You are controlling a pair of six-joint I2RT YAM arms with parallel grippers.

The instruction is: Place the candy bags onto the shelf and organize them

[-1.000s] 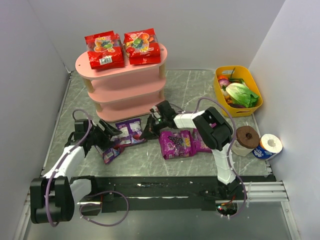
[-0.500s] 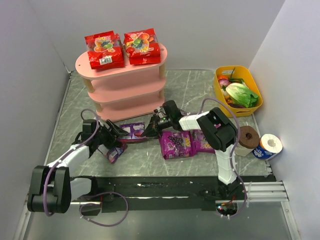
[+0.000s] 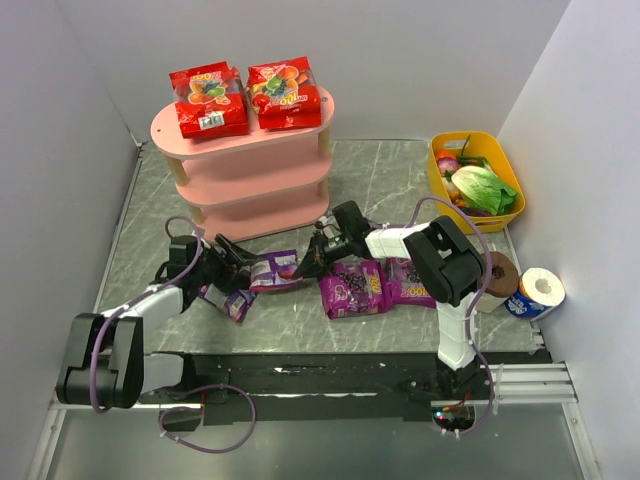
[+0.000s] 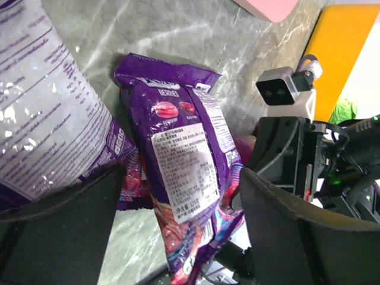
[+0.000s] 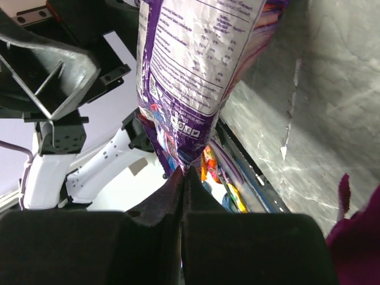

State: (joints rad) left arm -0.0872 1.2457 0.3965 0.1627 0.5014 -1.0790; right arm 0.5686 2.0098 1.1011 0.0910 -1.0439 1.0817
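My left gripper shifts to the right in the top view next, farther onto the lifted blue-violet bag that already hangs between its open fingers.
The pink shelf [image 3: 240, 170] stands at the back left with two red candy bags [image 3: 208, 98] [image 3: 283, 92] on its top tier. My right gripper [image 3: 310, 262] [image 5: 184, 171] is shut on the edge seam of a blue-violet bag [image 3: 275, 270] [image 5: 196, 53] and holds it lifted. That bag [image 4: 178, 148] hangs between the fingers of my left gripper [image 3: 236, 270] [image 4: 181, 196], which is open around it. A second blue-violet bag [image 3: 232, 302] [image 4: 41, 119] lies beside the left gripper. Two magenta-purple bags [image 3: 352, 290] [image 3: 412, 282] lie on the table under the right arm.
A yellow tub [image 3: 497, 145] of vegetables stands at the back right. A brown roll [image 3: 494, 275] and a white paper roll [image 3: 541, 289] sit by the right wall. White walls close in both sides.
The right gripper has carried the blue-violet bag up and slightly right, lifting it off the table. The left gripper has swung right until its open fingers flank the bag.
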